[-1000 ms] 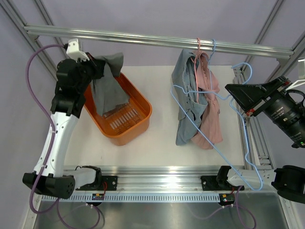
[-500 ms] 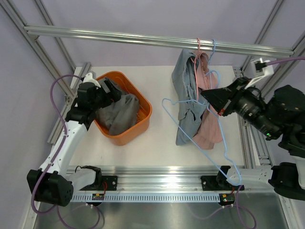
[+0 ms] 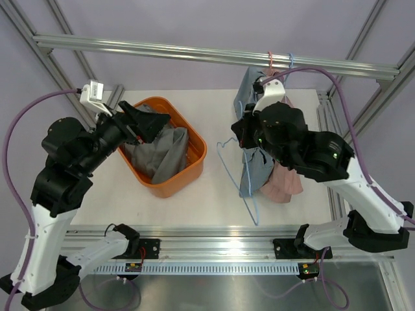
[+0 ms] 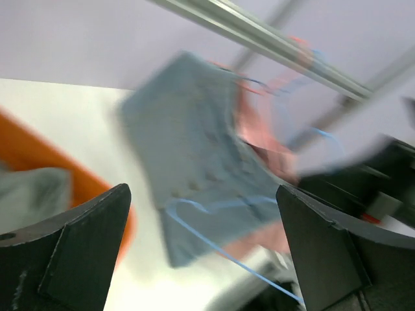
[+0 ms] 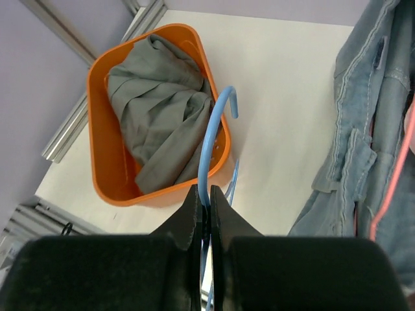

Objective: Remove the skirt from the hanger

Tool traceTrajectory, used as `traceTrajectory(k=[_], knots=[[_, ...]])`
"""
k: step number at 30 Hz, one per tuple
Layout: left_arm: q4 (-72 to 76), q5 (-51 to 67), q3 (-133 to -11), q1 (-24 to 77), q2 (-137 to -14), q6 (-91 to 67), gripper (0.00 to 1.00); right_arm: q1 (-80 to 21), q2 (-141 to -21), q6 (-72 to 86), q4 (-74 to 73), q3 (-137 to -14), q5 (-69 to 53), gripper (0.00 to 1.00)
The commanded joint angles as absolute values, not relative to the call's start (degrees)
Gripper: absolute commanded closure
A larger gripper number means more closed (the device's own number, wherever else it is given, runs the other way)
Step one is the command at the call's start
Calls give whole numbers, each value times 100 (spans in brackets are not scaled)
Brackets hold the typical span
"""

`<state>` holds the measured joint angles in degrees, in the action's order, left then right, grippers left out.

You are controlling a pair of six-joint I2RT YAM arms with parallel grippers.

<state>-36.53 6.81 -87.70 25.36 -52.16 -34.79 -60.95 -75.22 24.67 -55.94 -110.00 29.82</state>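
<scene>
The right gripper carries the hanger outward next, sets its hook over the metal bar's bare part (image 3: 232, 57) and releases it, since that part lies outward of the gripper.
The grey skirt (image 3: 159, 154) lies crumpled inside the orange basket (image 3: 170, 184), free of any hanger; the right wrist view shows the skirt (image 5: 155, 126) there too. High above the basket my left gripper (image 3: 150, 124) stands open and holds nothing. My right gripper (image 5: 206, 201) is shut on the bare blue wire hanger (image 5: 214, 123), whose hook points toward the basket. In the top view the right gripper (image 3: 238, 137) holds that hanger (image 3: 253, 214) in front of the hanging clothes.
A denim garment (image 3: 249, 103) and a pink garment (image 3: 285, 178) hang on their own hangers from the metal rail (image 3: 194, 55) at the back right. The basket (image 5: 97, 162) sits on the white tabletop at the left. Frame posts border both table sides.
My left gripper opened and dropped the grey skirt into the basket, then pulled back up. My right arm swung the blue hanger leftward from the table's right edge to the middle.
</scene>
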Motion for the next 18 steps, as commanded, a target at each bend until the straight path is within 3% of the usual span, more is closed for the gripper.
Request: traceTrajectory(k=[1, 7, 18], knots=[[-3824, 1423, -8886, 3242, -5528, -3936, 2, -6064, -7716, 2259, -5089, -11144, 3690, 100], [-3595, 1073, -8816, 4148, -5660, -4078, 3, -6047, -8007, 1093, -3852, -10891, 3849, 100], [-3366, 264, -7718, 4228, -4923, -3964, 1, -5195, -8385, 282, -2569, -10829, 3375, 100]])
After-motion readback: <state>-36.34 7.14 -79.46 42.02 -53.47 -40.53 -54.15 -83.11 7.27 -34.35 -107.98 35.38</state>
